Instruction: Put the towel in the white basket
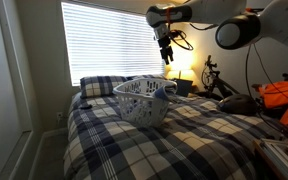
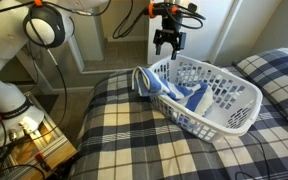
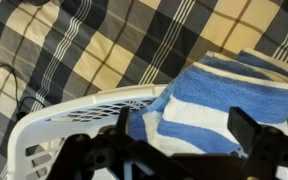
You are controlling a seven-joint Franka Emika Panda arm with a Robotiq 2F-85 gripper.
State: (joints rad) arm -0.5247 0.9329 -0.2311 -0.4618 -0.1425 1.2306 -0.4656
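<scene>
My gripper moves down onto the towel's draped end (image 2: 144,77) (image 3: 222,92) next, its open fingers over the towel, because that end still hangs outside the white basket's rim.
The white basket (image 1: 142,103) stands on the plaid bed, also in the other exterior view (image 2: 209,95). The blue towel with pale stripes (image 2: 169,92) lies inside it and drapes over the rim at one end (image 1: 162,94). In the wrist view the towel (image 3: 224,95) hangs across the basket's rim (image 3: 74,110). My gripper (image 2: 166,43) hovers above the draped end of the towel, fingers apart and empty; it also shows in an exterior view (image 1: 167,55) and the wrist view (image 3: 179,140).
The navy-and-cream plaid bedspread (image 2: 124,140) covers the bed. A plaid pillow (image 1: 102,85) lies at the head under a blinded window (image 1: 109,35). A lit lamp (image 1: 184,72) stands beside the bed. Orange clutter (image 1: 284,100) is at one side.
</scene>
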